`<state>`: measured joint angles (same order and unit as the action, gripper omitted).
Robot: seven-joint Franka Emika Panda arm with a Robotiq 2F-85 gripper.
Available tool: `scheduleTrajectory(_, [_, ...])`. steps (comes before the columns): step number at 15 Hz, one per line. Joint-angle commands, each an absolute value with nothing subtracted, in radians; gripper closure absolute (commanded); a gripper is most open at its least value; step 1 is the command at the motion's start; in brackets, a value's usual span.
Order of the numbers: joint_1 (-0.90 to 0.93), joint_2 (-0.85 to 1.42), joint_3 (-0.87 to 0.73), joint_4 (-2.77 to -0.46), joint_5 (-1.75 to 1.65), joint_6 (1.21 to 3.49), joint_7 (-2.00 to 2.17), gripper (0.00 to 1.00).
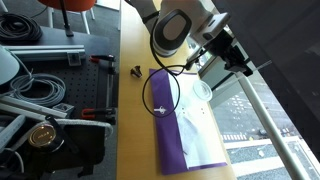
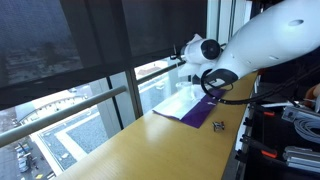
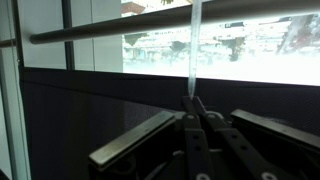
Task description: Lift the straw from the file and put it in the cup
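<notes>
My gripper, high beyond the cup's rim, should next move down and back from the table's window side toward the clear cup to release the straw.
In the wrist view my gripper is shut on a thin, pale, see-through straw that sticks up from the fingertips against the window. In an exterior view the gripper is raised above the table's window-side edge, beyond the clear cup. The cup stands on the white part of the purple file, which lies flat on the wooden table. The file also shows in an exterior view, under the arm, with the gripper above it near the glass.
A small black object lies on the wooden table near the file; it also shows in an exterior view. A window rail and glass run along the table's edge. Cables and equipment crowd the opposite side.
</notes>
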<state>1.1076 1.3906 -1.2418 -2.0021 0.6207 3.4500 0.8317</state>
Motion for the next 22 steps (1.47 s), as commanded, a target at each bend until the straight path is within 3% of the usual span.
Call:
scheduleTrajectory(1, [1.173,1.408,-1.263,-2.064,0.655,3.433,0.842,1.0])
scheduleTrajectory(9, [1.293,1.421,-1.257,-2.202,0.685,3.447,0.855,1.0])
scheduleTrajectory(22, [1.271,1.508,-1.266,-2.136,0.69,3.43,0.914,1.0])
